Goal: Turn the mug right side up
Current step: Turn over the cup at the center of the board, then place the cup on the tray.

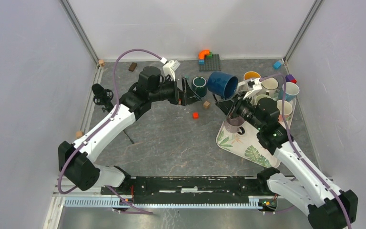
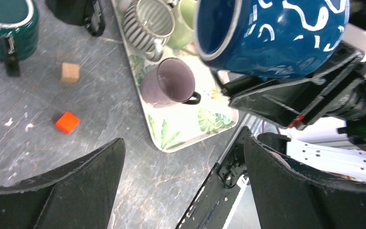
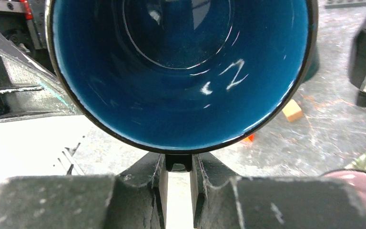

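Note:
I should swing my right gripper back next to turn the sideways mug upright, then lower it and release. The bare tray beside the mauve mug is below and back.
The plain blue mug is held in the air on its side, above the table between the two arms. My right gripper (image 1: 232, 101) is shut on its handle (image 3: 177, 162). In the right wrist view the mug's open mouth (image 3: 181, 71) faces the camera and fills the upper frame. In the left wrist view the mug (image 2: 271, 33) is at the top right, mouth to the left. My left gripper (image 1: 187, 91) is open and empty, a little to the left of the mug; its fingers (image 2: 62, 191) frame bare table.
A leaf-patterned tray (image 1: 248, 152) at the right holds a mauve mug (image 1: 234, 125) and several other mugs (image 1: 267, 88). A dark green mug (image 1: 199, 86) stands near the left gripper. A wooden cube (image 1: 206, 104) and a red cube (image 1: 195, 115) lie on the table. A grey brick plate (image 1: 209, 62) is at the back.

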